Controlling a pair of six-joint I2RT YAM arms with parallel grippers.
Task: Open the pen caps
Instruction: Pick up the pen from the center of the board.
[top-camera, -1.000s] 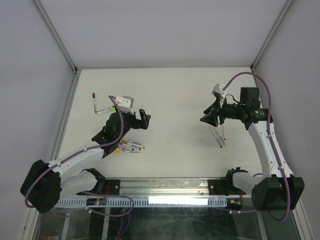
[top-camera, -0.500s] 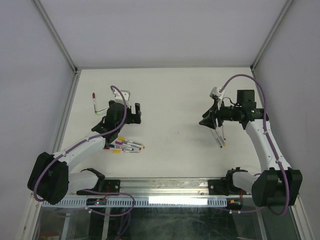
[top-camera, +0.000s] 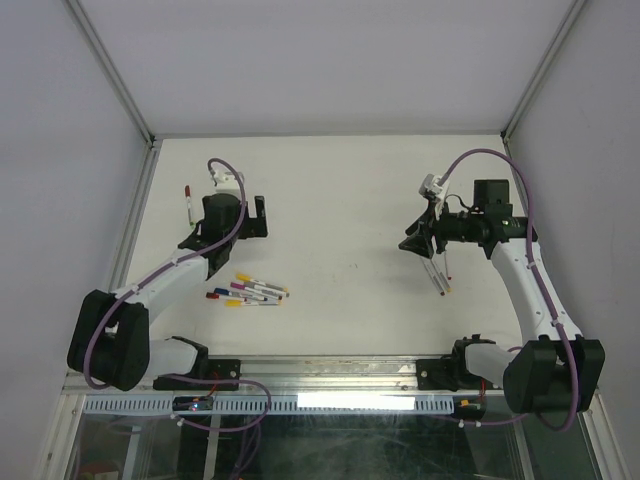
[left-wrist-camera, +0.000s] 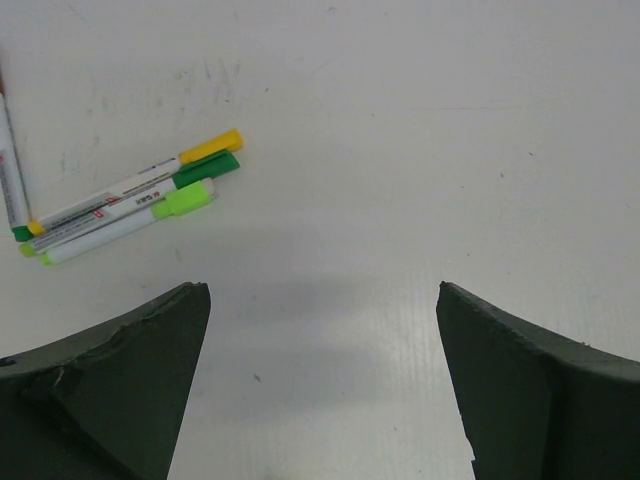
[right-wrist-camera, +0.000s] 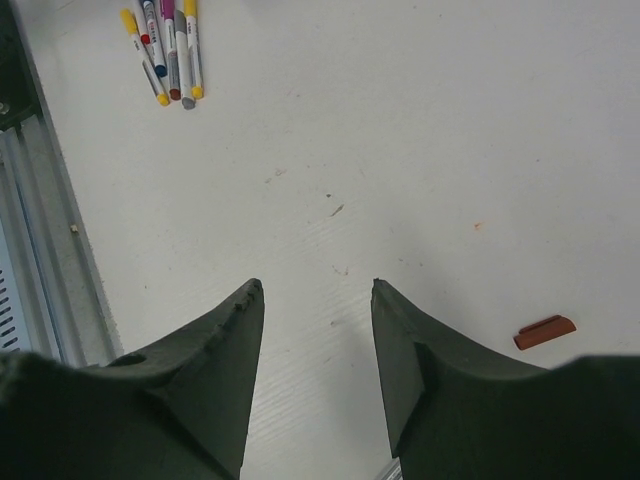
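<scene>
The left gripper moves sideways and down onto the red-capped pen's white body (top-camera: 191, 213) (left-wrist-camera: 15, 195) next, since the pen lies below it, to its left in the top view.
My left gripper (top-camera: 256, 218) (left-wrist-camera: 322, 290) hangs open over bare table at the far left, nothing between its fingers. In the left wrist view, three pens (left-wrist-camera: 130, 205) lie side by side ahead and to the left, with yellow, dark green and light green caps. A red-capped pen (top-camera: 188, 201) lies left of that arm. Several more pens (top-camera: 250, 292) (right-wrist-camera: 168, 50) sit in a loose bunch nearer the front. My right gripper (top-camera: 412, 243) (right-wrist-camera: 315, 285) is open and empty above the table. A loose maroon cap (right-wrist-camera: 545, 331) lies right of its fingers. Three pens (top-camera: 438, 274) lie beneath the right arm.
The white table (top-camera: 340, 190) is walled by pale panels on three sides. A metal rail (top-camera: 330, 372) runs along the near edge by the arm bases, also seen as the metal rail (right-wrist-camera: 45, 250) in the right wrist view.
My left arm has swung back and to the left, carrying its open gripper away from the front bunch of pens. The right arm has barely shifted.
</scene>
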